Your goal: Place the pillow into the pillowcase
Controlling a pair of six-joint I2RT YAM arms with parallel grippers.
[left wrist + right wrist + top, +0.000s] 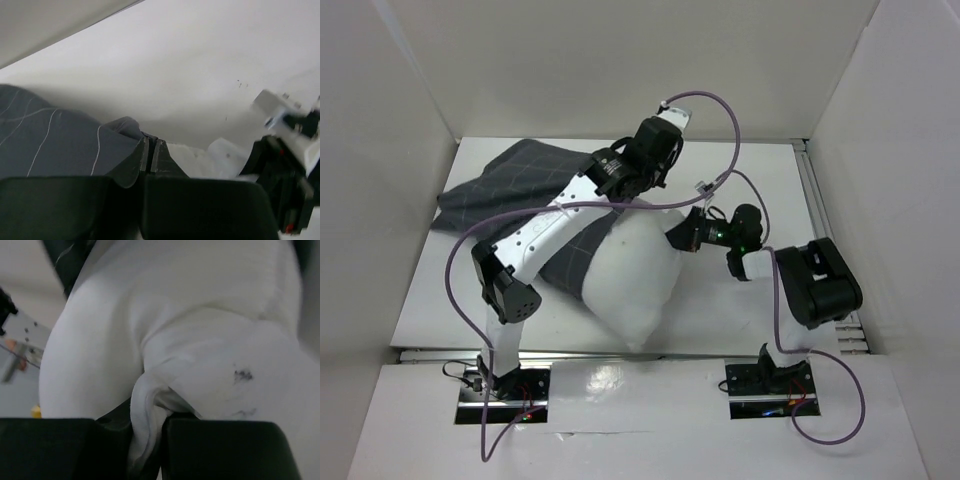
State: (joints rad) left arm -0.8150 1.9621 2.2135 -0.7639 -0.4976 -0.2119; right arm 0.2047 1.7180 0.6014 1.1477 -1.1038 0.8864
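The left gripper should keep hold of the pinched pillowcase edge next while the case swings over to the far right, and will release it lower down, as much of the white pillow (636, 258) still lies uncovered.
The white pillow (632, 285) is held up over the middle of the table, its left part covered by the dark grey checked pillowcase (505, 185), which spreads to the back left. My left gripper (642, 190) is over the pillow's far edge. In the left wrist view it (150, 150) is shut, with the pillowcase's edge (55, 142) pinched at the tips and the pillow (212, 160) just beyond. My right gripper (678, 238) is at the pillow's right upper corner. In the right wrist view it (148, 432) is shut on a fold of the pillow (175, 320).
White walls (400, 150) close in the table on the left, back and right. A metal rail (820, 200) runs along the right edge. Purple cables (720, 110) loop over both arms. The right arm's black elbow (818, 285) sits right of the pillow.
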